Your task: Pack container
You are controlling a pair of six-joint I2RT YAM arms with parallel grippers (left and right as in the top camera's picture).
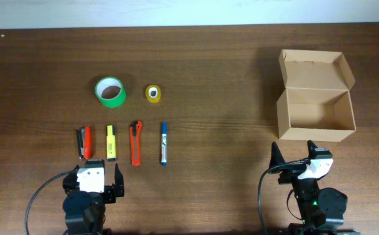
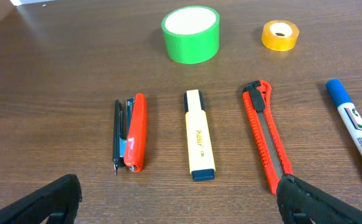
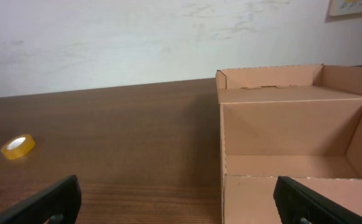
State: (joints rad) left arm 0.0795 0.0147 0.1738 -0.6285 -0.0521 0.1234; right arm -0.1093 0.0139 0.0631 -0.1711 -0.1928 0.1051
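The robot's right gripper will next rise outward and come down with its fingers pointing down astride the container's side facing the blue marker, as the folded-back lid leaves the container's side edge bare.
The brown cardboard container [image 1: 316,124] stands open at the right of the table, its flap lid [image 1: 314,70] folded back; it looks empty. It fills the right of the right wrist view [image 3: 293,137]. My right gripper [image 1: 295,156] is open and empty just in front of the box [image 3: 176,202]. My left gripper [image 1: 91,177] is open and empty [image 2: 181,202] just short of a row of items: a red stapler [image 1: 84,141], a yellow highlighter [image 1: 111,143], an orange box cutter [image 1: 136,142] and a blue marker [image 1: 164,143].
A green tape roll [image 1: 110,91] and a small yellow tape roll [image 1: 152,93] lie behind the row; both show in the left wrist view [image 2: 190,34] [image 2: 280,35]. The table's far edge [image 1: 189,26] meets a white wall.
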